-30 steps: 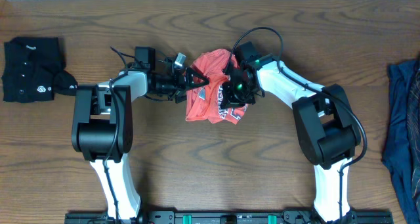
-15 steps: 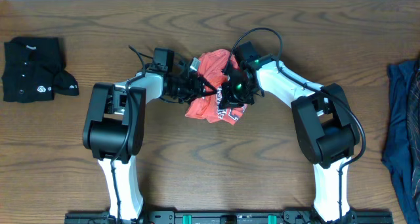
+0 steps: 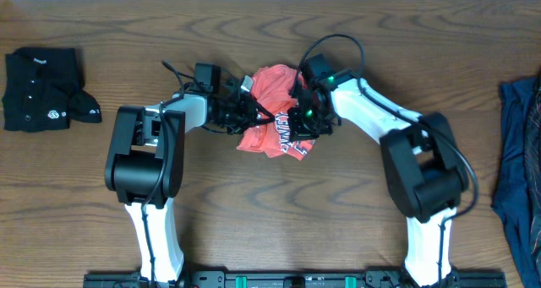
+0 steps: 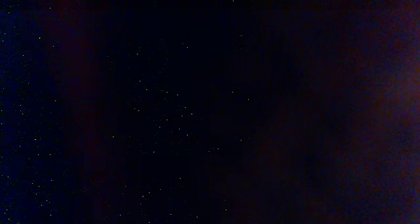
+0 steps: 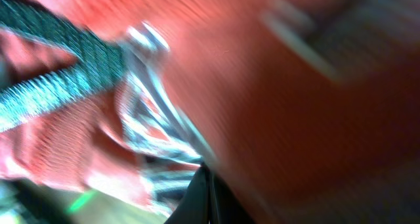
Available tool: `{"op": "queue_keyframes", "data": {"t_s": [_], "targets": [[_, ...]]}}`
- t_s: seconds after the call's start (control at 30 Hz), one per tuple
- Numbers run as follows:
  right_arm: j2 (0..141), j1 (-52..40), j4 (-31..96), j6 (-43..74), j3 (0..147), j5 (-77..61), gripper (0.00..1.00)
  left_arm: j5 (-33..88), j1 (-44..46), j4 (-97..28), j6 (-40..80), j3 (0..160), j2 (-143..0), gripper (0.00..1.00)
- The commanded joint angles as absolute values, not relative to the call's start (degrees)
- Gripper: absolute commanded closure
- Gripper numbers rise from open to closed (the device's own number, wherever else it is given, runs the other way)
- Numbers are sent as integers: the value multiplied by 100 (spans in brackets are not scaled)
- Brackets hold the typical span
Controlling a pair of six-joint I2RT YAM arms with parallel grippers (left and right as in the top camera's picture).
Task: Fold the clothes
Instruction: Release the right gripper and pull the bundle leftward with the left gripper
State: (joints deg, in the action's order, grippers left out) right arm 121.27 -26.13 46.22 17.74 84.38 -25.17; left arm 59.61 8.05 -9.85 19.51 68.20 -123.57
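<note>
The T-shirt (image 3: 272, 89) needs to go to the left in the overhead view: the left gripper has to lift it across to where the folded black shirt (image 3: 52, 89) lies, lower it there and let go.
The coral-red T-shirt (image 3: 272, 89) lies bunched at the table's middle, with its white-and-navy lettering (image 3: 287, 136) showing on the near side. My left gripper (image 3: 248, 112) reaches in from the left, its jaws drawn together on the shirt's left edge. The left wrist view is black, so it shows nothing of the jaws. My right gripper (image 3: 302, 112) sits on the shirt's right side. In the right wrist view its dark fingers (image 5: 209, 184) are pressed together at the bottom, with red fabric (image 5: 295, 106) filling the frame.
A folded black buttoned shirt (image 3: 38, 89) lies at the far left of the wooden table (image 3: 270, 212). A dark blue garment (image 3: 520, 153) hangs over the right edge. Both arm bases stand near the front edge.
My left gripper moved right into the shirt's left edge and its jaws went from wide open to drawn together. The right gripper stayed put. The bunched shirt shifted slightly.
</note>
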Motion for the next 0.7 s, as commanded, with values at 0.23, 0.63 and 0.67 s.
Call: {"op": "queue_keyframes", "data": {"t_s": [0.23, 0.63, 0.67], "targets": [[9736, -2200, 5205, 1557, 8471, -1551, 98, 5581, 414, -993, 2180, 6726, -12422, 94], [9201, -2064, 6034, 1557, 8468, -1389, 99, 4329, 392, -1020, 2239, 6733, -10337, 94], [9201, -2062, 6051, 1557, 8468, -1374, 99, 4167, 384, -1020, 2239, 6733, -10136, 94]]}}
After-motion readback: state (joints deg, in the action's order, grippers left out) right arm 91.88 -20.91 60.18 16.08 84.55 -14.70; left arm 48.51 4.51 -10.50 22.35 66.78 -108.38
